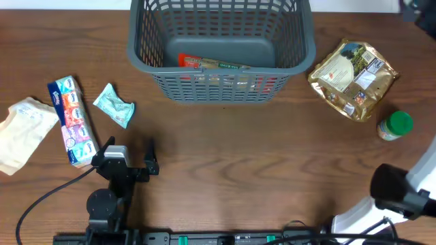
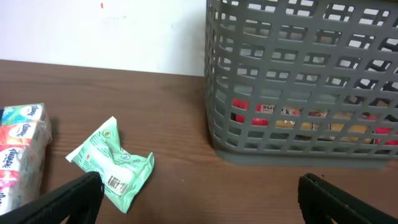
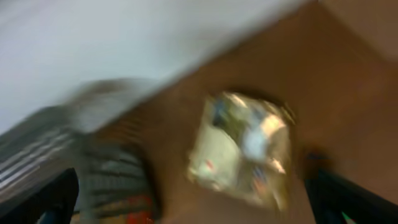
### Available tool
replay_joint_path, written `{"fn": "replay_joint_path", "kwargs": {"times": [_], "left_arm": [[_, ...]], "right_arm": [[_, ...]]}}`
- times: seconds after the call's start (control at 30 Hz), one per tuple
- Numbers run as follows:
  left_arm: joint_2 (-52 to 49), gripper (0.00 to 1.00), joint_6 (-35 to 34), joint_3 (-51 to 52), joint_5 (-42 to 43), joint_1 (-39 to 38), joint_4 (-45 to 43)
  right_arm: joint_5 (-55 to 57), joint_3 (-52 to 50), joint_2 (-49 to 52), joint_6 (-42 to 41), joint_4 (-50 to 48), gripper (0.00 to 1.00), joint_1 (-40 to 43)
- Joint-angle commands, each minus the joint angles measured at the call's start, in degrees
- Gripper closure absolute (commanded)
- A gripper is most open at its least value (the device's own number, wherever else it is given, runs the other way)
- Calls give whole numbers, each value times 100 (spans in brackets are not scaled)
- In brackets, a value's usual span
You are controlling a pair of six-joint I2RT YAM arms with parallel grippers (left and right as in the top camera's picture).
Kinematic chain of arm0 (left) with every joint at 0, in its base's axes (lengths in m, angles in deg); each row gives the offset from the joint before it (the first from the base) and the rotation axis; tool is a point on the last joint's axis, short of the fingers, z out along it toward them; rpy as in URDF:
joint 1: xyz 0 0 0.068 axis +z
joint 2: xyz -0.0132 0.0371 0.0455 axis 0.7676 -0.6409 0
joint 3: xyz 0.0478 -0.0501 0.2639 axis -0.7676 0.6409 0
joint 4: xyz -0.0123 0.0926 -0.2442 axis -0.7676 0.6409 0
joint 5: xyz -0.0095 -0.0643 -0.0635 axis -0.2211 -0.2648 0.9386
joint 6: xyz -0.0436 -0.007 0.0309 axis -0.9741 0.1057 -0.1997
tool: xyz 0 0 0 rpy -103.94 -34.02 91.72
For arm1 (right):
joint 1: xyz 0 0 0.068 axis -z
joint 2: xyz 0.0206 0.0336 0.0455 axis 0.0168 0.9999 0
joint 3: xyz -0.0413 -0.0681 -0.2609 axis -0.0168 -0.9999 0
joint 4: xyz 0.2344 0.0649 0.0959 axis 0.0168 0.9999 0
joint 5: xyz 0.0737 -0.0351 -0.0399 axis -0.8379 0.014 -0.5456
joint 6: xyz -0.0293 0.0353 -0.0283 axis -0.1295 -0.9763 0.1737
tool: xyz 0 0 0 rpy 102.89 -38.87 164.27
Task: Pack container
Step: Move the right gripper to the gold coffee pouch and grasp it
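Observation:
My open right gripper comes down onto the gold bag's edge [image 1: 380,86] [image 3: 281,149] by the green-lidded jar next, since the bag's side there lies clear of the container's side.
The grey-blue slotted container [image 1: 139,51] stands at the back middle of the table, with a red and yellow packet [image 1: 204,63] on its floor. It fills the right of the left wrist view [image 2: 217,124]. My left gripper [image 2: 199,199] is open and empty near the front left, with a small green packet [image 1: 114,104] just ahead of it [image 2: 112,165]. My right gripper [image 3: 199,199] is open and empty at the back right; its blurred view shows a gold foil bag [image 3: 242,149] and the container [image 3: 99,180]. The gold bag [image 1: 353,78] lies right of the container.
A pack of tissues [image 1: 70,120] and a cream cloth pouch [image 1: 24,133] lie at the left. A small jar with a green lid [image 1: 395,125] stands at the right, in front of the gold bag.

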Motion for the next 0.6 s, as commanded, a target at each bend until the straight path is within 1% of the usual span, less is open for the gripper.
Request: {"fn": "replay_joint_path", "kwargs": {"times": [0.0, 0.13, 0.27, 0.43, 0.57], "left_arm": [[-24, 2, -74, 103, 0, -17, 188], [-24, 2, -74, 103, 0, -17, 188], [-24, 2, -74, 103, 0, -17, 188], [-24, 2, -74, 103, 0, -17, 188], [-24, 2, -76, 103, 0, -17, 188]], "right_arm": [[-20, -407, 326, -713, 225, 1, 492], [-118, -1189, 608, -675, 122, 1, 811], [-702, -2004, 918, -275, -304, 1, 918], [-717, -2918, 1261, -149, -938, 1, 905], [-715, -3447, 1484, 2, -1427, 1, 890]]}}
